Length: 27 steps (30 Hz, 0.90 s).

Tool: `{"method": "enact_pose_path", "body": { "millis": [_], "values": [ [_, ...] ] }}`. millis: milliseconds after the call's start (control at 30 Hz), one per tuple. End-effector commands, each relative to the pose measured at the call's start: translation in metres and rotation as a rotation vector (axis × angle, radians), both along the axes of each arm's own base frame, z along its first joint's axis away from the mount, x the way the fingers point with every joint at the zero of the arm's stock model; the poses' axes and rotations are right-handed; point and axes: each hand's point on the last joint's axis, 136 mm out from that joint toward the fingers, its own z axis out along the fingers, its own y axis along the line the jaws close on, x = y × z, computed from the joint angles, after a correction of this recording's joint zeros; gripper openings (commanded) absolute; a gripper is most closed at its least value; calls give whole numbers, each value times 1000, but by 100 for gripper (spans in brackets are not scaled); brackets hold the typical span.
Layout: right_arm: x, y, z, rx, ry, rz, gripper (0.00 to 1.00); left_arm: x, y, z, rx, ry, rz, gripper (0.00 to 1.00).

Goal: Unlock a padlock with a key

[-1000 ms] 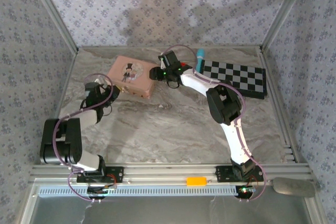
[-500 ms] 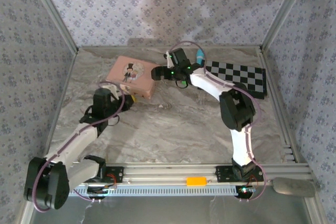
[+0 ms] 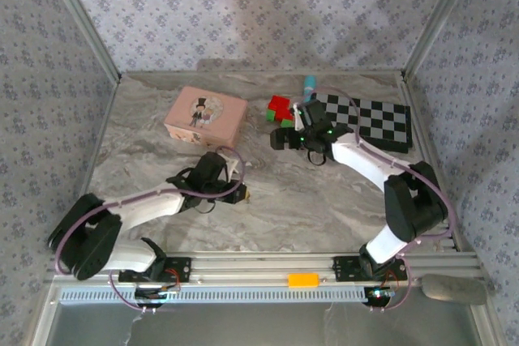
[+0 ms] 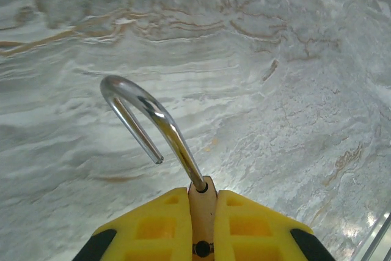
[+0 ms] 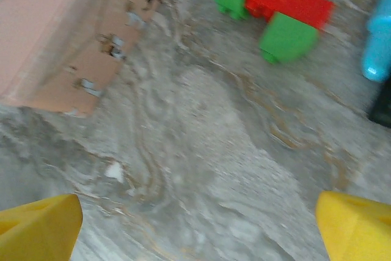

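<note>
My left gripper has the padlock and will next lower it onto the marble table and release it, since its shackle is already open with one end free.
My left gripper (image 3: 242, 193) hovers low over the middle of the marble table, shut on the padlock (image 4: 202, 206). The small brass body is pinched between the yellow fingers (image 4: 153, 227). Its silvery shackle (image 4: 146, 111) sticks out ahead, and one end hangs free of the body. My right gripper (image 3: 278, 137) is farther back, just in front of the red and green blocks, and stands wide open. Between its yellow fingertips (image 5: 40, 224) there is only bare table (image 5: 201, 169), and the right gripper (image 5: 198, 224) holds nothing. The key is out of view.
A pink box (image 3: 206, 115) lies at the back left, its corner (image 5: 61, 35) near my right gripper. Red and green blocks (image 3: 280, 108), a blue cylinder (image 3: 309, 85) and a checkerboard mat (image 3: 369, 119) sit at the back right. Patterned walls enclose the table.
My left arm swung from beside the pink box out to the table's middle with the padlock. My right gripper pulled back from the box toward the blocks and opened wide.
</note>
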Motion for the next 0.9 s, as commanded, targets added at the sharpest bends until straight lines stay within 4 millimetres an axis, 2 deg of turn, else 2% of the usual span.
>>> {"method": "enact_pose_path", "body": {
  "millis": [0, 200, 300, 367, 467, 533, 600, 700, 867],
  "values": [
    [3, -20, 7, -6, -39, -66, 99, 8, -25, 14, -32, -42, -82, 0],
    [1, -35, 2, 0, -39, -102, 99, 12, -28, -11, 34, 18, -80, 2],
    [3, -44, 1, 1, -43, -126, 99, 15, -26, -22, 77, 41, -67, 17],
    [5, -50, 0, -3, -42, -143, 99, 18, -24, -25, 101, 47, -54, 22],
    [8, -63, -2, -14, -42, -171, 99, 23, -19, -24, 125, 32, -25, 33],
    [11, -76, -4, -29, -46, -198, 99, 28, -12, -18, 139, 13, 9, 45],
    [13, -92, -6, -53, -52, -231, 99, 38, 1, -10, 160, -10, 69, 56],
    [19, -122, -9, -96, -63, -294, 100, 55, 30, 12, 175, -54, 173, 63],
    [25, -182, -16, -161, -94, -428, 99, 94, 103, 63, 217, -200, 427, 72]
  ]
}}
